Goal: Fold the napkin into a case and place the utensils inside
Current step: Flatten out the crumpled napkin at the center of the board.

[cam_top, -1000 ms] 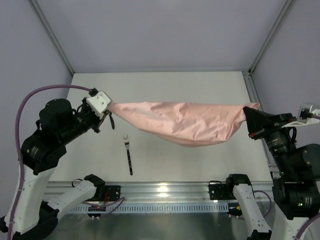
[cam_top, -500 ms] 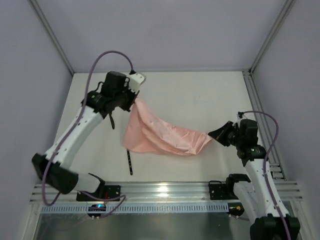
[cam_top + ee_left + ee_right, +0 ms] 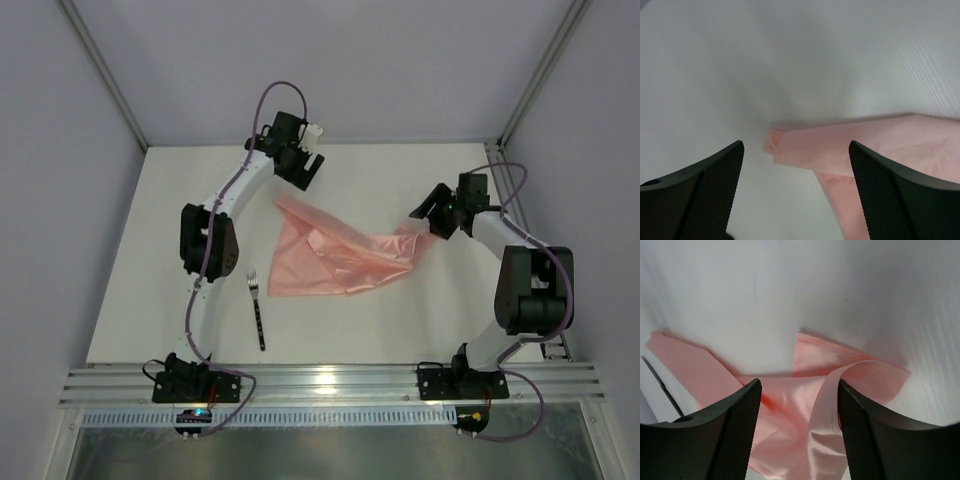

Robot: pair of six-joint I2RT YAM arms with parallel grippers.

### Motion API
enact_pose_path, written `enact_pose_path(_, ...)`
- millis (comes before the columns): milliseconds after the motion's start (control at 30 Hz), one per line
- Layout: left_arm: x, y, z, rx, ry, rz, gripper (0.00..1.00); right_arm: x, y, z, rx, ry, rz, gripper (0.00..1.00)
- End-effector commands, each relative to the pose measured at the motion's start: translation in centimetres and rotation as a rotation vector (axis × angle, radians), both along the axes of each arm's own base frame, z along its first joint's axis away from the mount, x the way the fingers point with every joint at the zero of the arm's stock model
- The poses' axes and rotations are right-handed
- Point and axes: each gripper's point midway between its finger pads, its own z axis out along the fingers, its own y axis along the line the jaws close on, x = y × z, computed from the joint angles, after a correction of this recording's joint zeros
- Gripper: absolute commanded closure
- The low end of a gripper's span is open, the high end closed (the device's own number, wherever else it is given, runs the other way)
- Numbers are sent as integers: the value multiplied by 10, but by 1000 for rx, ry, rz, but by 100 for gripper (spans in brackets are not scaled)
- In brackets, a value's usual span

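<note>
The left gripper will next move back toward the base and down to the napkin's near corner beside the fork (image 3: 258,308), because that corner lies flat and clear of the folds.
The pale-pink napkin (image 3: 335,255) lies rumpled on the white table, stretched from a far-left corner (image 3: 840,150) to a right end (image 3: 850,370). My left gripper (image 3: 308,170) hovers open over that far-left corner, fingers (image 3: 715,185) apart and touching no cloth. My right gripper (image 3: 428,215) is open at the right end, where a raised fold stands between its fingers (image 3: 735,425) and leans on the right one. A dark-handled fork (image 3: 258,308) lies left of the napkin, one of the utensils. No case is in view.
The enclosure's grey walls and metal posts ring the table (image 3: 400,170). A metal rail (image 3: 330,380) runs along the near edge by the arm bases. A slim dark utensil tip (image 3: 660,385) shows at the far left of the right wrist view.
Both arms swung from holding the napkin stretched in the air to the far side of the table. The napkin now rests on the table and both grippers have opened, letting go of it.
</note>
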Motion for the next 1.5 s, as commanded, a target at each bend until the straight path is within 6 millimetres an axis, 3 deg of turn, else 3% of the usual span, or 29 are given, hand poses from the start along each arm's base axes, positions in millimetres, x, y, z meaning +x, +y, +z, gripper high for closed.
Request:
enact_pose_path(0, -3, 31, 60, -17, -47, 9, 12, 40, -14, 60, -112, -162, 43, 34)
enact_pose_path(33, -22, 48, 57, -1, -11, 16, 12, 37, -17, 68, -140, -155, 56, 33)
enact_pose_path(100, -49, 57, 55, -18, 22, -15, 14, 29, -23, 73, -203, -157, 87, 33)
enact_pose_path(133, -87, 69, 47, 10, 61, -73, 19, 19, -32, 66, -248, -120, 62, 33)
enact_pose_path(200, -126, 68, 40, 10, 78, -188, 27, 9, -39, 72, -287, -134, 48, 33)
enact_pose_path(233, -150, 64, 55, 54, 17, -288, 33, 1, -41, 65, -293, -116, 43, 33)
enact_pose_path(267, -181, 73, 21, 126, 85, -328, 35, -2, -41, 66, -296, -121, 45, 33)
enact_pose_path(300, -199, 71, 13, 169, 88, -381, 35, -5, -41, 65, -291, -115, 52, 33)
enact_pose_path(333, -223, 56, 4, 210, 85, -476, 36, -12, -39, 57, -288, -92, 62, 34)
enact_pose_path(367, -237, 55, 5, 239, 54, -526, 34, -15, -36, 55, -273, -92, 74, 35)
enact_pose_path(400, -251, 59, -15, 289, 62, -549, 30, -16, -35, 56, -267, -102, 77, 35)
enact_pose_path(433, -265, 46, -21, 296, 46, -610, 28, -23, -32, 48, -258, -89, 86, 36)
enact_pose_path(567, -270, 45, -53, 416, 20, -649, 23, -34, -26, 43, -228, -94, 105, 38)
enact_pose_path(667, -257, 38, -72, 467, 16, -622, 22, -40, -22, 41, -211, -100, 114, 38)
enact_pose_path(767, -250, 23, -80, 425, 6, -607, 22, -44, -21, 39, -210, -95, 124, 39)
enact_pose_path(867, -264, 15, -94, 364, 70, -648, 25, -50, -18, 39, -201, -96, 143, 39)
enact_pose_path(967, -281, 18, -102, 341, 141, -682, 34, -55, -16, 47, -203, -113, 155, 40)
enact_pose_path(1067, -280, 28, -108, 386, 140, -670, 55, -59, -18, 59, -225, -144, 154, 42)
enact_pose_path(1133, -279, 32, -114, 411, 149, -657, 79, -64, -16, 60, -223, -142, 160, 42)
enact_pose_path(1167, -276, 33, -113, 423, 143, -641, 100, -65, -14, 61, -215, -149, 158, 42)
enact_pose_path(1300, -272, 23, -95, 355, 100, -592, 100, -72, 0, 35, -194, -98, 194, 40)
enact_pose_path(1333, -270, 19, -83, 326, 67, -574, 100, -72, 2, 28, -189, -79, 198, 39)
enact_pose_path(1467, -266, 15, -65, 290, 18, -552, 100, -62, 23, 7, -164, -65, 231, 37)
